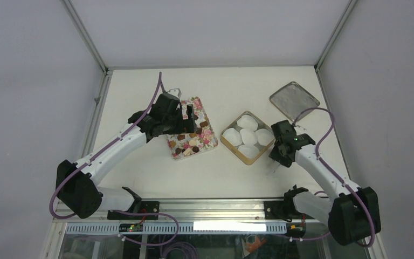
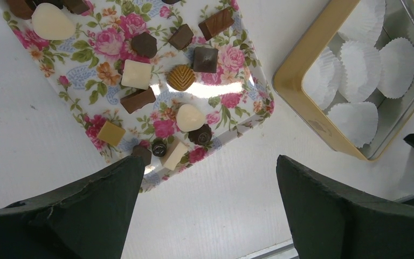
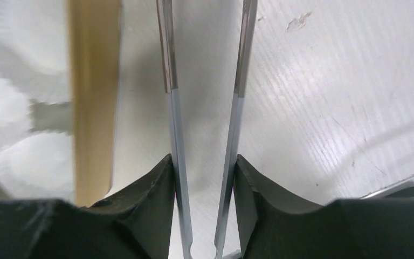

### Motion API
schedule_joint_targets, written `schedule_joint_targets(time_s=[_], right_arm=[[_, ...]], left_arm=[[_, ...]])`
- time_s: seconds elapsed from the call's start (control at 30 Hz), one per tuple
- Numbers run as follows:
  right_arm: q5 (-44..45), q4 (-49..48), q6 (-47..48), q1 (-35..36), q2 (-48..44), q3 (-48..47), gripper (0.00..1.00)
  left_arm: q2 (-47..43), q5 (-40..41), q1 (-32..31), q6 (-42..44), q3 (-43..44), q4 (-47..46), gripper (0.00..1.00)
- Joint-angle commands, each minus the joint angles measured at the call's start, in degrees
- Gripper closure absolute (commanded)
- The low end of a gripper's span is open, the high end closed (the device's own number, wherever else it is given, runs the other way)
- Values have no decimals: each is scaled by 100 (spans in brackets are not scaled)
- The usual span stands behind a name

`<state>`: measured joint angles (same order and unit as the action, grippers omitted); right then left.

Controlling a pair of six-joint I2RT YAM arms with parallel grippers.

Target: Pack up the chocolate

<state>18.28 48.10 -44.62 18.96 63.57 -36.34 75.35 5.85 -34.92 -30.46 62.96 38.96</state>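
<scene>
My right gripper moves up across the tin next, then back and down toward the bar. It then turns and releases the tongs on the empty part of the table.
Several small chocolates, dark brown, tan and cream, lie on a pink floral tray, left of centre in the top view. My left gripper is open and empty, hovering over the tray's back left part. My right gripper is shut on thin metal tongs, whose two blades point down at the table just right of the tin's gold rim. In the top view it sits at the tin's right side.
A square gold-rimmed tin holds several white crinkled paper cups, also seen from the left wrist. Its silver lid lies at the back right. A metal rail runs along the table's near edge.
</scene>
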Motion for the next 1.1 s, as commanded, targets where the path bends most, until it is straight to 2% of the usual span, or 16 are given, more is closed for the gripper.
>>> schedule_joint_targets(time_s=[0.0,0.17,0.33,0.53,0.63,0.77,0.9,1.07], right_arm=[[348,670,110,11,-800,-778,100],[228,1236,436,18,-919,-1550,100],[-26,1316,929,17,-808,-2114,100],[-1706,905,2087,305,-374,-2811,100],[-2292,650,2631,1149,-167,-3016,100],[-1775,313,2891,2619,257,-3036,100],[-1253,-379,3216,3927,694,-2789,100],[-1319,-1544,4105,4860,769,-2047,100]], left_arm=[[-214,203,-33,58,64,-193,1],[-205,395,-33,149,130,-187,1],[-218,517,-37,202,150,-188,1],[-273,754,154,336,272,133,1],[-206,571,664,245,542,570,1],[-369,-108,1689,-61,420,692,1],[-349,-333,2179,-272,352,910,1],[-446,-479,2577,-289,272,991,1]])
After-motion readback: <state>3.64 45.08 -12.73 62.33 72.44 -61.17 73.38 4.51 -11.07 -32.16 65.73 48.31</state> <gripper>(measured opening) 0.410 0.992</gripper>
